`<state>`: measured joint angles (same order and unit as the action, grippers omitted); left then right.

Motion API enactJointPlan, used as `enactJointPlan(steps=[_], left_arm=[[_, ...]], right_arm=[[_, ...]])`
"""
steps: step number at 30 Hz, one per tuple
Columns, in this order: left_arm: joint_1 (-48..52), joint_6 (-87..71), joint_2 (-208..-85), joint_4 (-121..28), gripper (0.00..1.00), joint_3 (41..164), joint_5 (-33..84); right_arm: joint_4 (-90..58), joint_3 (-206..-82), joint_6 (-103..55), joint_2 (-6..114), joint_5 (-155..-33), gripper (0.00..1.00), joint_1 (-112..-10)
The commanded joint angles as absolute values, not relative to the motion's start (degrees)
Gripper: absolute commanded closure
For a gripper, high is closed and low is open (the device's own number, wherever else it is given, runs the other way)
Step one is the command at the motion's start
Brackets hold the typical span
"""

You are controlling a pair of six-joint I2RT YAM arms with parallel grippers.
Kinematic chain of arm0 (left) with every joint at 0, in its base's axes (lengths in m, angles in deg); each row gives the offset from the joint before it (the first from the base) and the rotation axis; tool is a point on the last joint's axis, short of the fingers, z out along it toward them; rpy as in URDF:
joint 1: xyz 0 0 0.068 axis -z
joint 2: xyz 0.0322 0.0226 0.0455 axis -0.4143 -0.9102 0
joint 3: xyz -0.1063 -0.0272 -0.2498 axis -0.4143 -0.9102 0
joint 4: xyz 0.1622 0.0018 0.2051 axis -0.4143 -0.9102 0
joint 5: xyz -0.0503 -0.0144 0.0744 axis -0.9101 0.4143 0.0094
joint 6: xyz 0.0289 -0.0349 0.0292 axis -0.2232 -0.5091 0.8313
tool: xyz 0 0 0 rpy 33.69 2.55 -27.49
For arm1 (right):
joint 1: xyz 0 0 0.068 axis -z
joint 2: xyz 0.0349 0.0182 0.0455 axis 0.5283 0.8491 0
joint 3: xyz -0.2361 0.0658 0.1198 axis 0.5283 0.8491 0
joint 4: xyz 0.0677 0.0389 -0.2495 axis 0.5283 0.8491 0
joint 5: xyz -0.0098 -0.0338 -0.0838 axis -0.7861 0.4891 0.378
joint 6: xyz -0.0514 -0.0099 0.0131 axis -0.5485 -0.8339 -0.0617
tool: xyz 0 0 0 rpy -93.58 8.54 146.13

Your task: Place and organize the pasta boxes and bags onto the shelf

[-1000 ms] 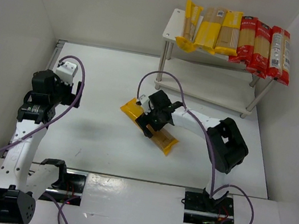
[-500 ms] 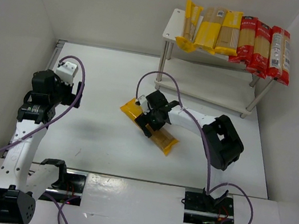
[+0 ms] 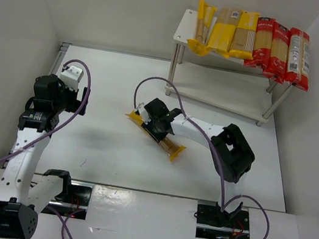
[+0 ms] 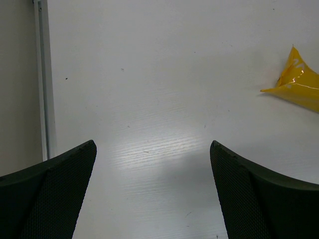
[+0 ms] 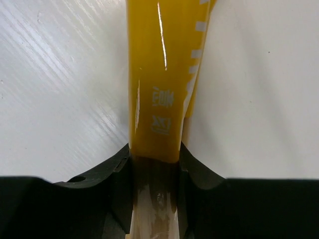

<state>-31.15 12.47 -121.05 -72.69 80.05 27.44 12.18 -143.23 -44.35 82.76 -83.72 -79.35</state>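
The packet goes up and outward next, turning, in my right gripper. My right gripper then releases it in the gap (image 3: 213, 27) beside the shelf's endmost yellow packet, since yellow ones sit grouped there.
One yellow pasta packet (image 3: 173, 150) lies slantwise in the middle of the table, and my right gripper (image 3: 157, 125) is shut across its upper part. In the right wrist view the two fingers (image 5: 117, 167) press both sides of the yellow packet (image 5: 159, 74), which runs away from the camera, tan pasta showing between the jaws. The white shelf (image 3: 184, 30) stands at the back right; its top board carries yellow packets (image 3: 224, 35) and red packets (image 3: 279, 51) side by side. My left gripper (image 3: 81, 101) is open at the left, nothing between its fingers (image 4: 60, 169); a yellow packet end (image 4: 299, 87) shows far off.
The shelf's lower board (image 3: 225, 97) is bare. White walls close the table at the left, back and right. A metal rail (image 4: 44, 79) runs along the table's left edge. Purple cables loop over both arms.
My right gripper has gone from open to shut on the yellow packet and shifted slightly left; the packet now looks narrower under it. The left arm has not moved.
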Motion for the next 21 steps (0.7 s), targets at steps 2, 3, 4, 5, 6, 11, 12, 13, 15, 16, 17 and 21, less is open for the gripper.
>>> enactJointPlan(steps=[2,3,4,5,6,11,12,13,15,16,17,21], left_arm=[[-31.42,12.68,-119.27,-70.54,0.0,79.51,26.3],[-31.42,12.68,-119.26,-70.54,0.0,79.51,26.3],[-31.42,12.68,-119.26,-70.54,0.0,79.51,26.3],[-31.42,12.68,-119.26,-70.54,0.0,79.51,26.3],[-31.42,12.68,-118.74,-70.54,0.0,79.51,26.3],[-31.42,12.68,-117.6,-70.54,0.0,79.51,26.3],[-31.42,12.68,-117.59,-70.54,0.0,79.51,26.3],[-31.42,12.68,-117.59,-70.54,0.0,79.51,26.3],[-31.42,12.68,-117.59,-70.54,0.0,79.51,26.3],[-31.42,12.68,-117.59,-70.54,0.0,79.51,26.3],[-31.42,12.68,-117.59,-70.54,0.0,79.51,26.3],[-31.42,12.68,-117.59,-70.54,0.0,79.51,26.82]], right_arm=[[13.79,-147.06,-41.81,79.98,-86.09,1.0,-80.4],[13.79,-148.3,-40.93,79.18,-86.09,1.0,-80.4],[13.79,-150.84,-40.31,77.78,-86.09,1.0,-80.4],[14.4,-151.99,-40.3,77.16,-85.57,1.0,-80.4],[14.41,-153.05,-39.69,77.15,-84.87,1.0,-80.4],[15.64,-158.85,-38.98,75.14,-84.33,1.0,-80.4],[16.25,-159.47,-38.98,75.13,-84.33,1.0,-80.4],[16.25,-160.08,-38.98,75.13,-83.81,1.0,-80.4],[16.25,-161.49,-39.6,74.6,-83.81,1.0,-80.4],[16.25,-161.5,-39.6,74.08,-83.81,1.0,-80.4],[16.25,-162.19,-39.6,74.08,-83.81,1.0,-80.4],[17.4,-166.31,-40.65,73.37,-82.41,1.0,-80.4]])
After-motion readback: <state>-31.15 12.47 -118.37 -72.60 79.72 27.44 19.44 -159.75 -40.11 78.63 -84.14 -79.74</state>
